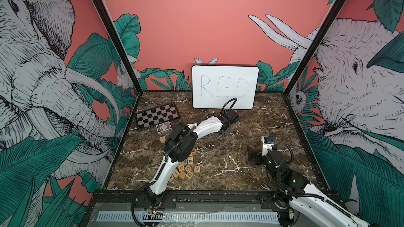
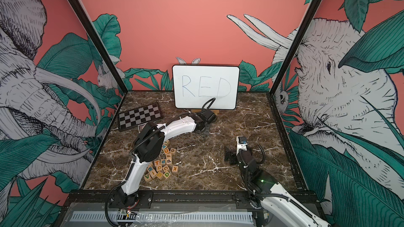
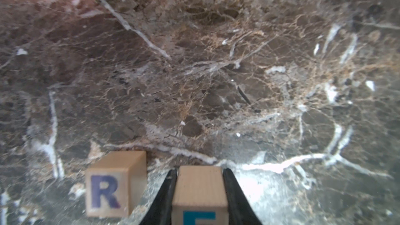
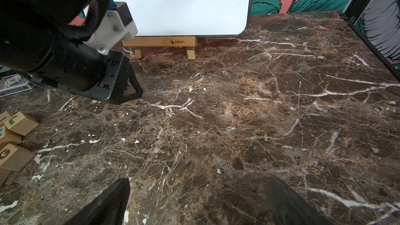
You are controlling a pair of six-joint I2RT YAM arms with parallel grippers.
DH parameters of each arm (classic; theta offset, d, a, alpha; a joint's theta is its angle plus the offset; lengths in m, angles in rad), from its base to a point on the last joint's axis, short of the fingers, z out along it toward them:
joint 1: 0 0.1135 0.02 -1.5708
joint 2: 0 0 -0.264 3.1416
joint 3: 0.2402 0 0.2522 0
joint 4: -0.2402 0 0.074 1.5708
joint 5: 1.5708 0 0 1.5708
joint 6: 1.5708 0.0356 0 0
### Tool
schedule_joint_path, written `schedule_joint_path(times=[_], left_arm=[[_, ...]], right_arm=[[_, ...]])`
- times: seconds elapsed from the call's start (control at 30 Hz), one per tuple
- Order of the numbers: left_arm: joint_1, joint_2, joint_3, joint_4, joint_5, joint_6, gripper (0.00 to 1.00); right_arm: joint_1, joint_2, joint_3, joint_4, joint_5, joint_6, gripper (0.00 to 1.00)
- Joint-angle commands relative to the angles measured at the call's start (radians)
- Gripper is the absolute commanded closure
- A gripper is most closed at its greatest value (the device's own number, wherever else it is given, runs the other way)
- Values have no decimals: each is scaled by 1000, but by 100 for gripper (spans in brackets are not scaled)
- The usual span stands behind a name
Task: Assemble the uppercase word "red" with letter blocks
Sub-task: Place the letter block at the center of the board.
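Note:
The E follows the R on the whiteboard, so I will next ease my left gripper down and toward the R, to the marble (image 3: 155,180) beside that block, and let go of the E there.
In the left wrist view my left gripper (image 3: 199,170) is shut on a pale wooden letter block with a teal E (image 3: 199,189), low over the marble. Beside it, with a small gap, stands the block with a dark R (image 3: 108,191). In both top views the left gripper (image 1: 228,127) (image 2: 204,128) reaches down in front of the whiteboard, and these two blocks are hidden under it. A pile of letter blocks (image 1: 185,169) (image 2: 161,167) lies near the left arm's base, with a green D (image 2: 167,174) among them. My right gripper (image 4: 198,193) (image 1: 253,155) hovers open and empty over bare marble.
A whiteboard (image 1: 225,86) with blue handwritten RED stands on a wooden easel (image 4: 160,42) at the back. A checkered board (image 1: 157,115) and a card box (image 1: 163,127) lie at the back left. One lone block (image 1: 162,139) sits near them.

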Motion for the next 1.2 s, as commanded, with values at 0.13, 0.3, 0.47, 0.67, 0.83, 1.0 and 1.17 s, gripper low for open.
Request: schedule_joint_path(times=[0.13,0.3,0.47,0.67,0.83,1.0,1.17], left_arm=[[10,19,49,-37,-25,-5,100],[20,33,52,-36,-25,-17,100],[26,43,58,-52,-37,-42,100],[33,51,62,-58,-37,-55,100],[34,54,61,-60,-33,-61,100],[34,49,64,-82,-48,-66,100],[34,47,64,-86,-47,-69,97]], right_arm=[[3,4,-4,33,-2,-2,1],[3,5,-5,38,-6,-2,1],[3,5,-6,43,-9,-4,1],[3,10,-6,49,-12,-7,1],[3,10,-7,51,-11,-7,0],[3,13,-6,55,-12,-10,1],[2,13,-6,55,-10,-10,0]])
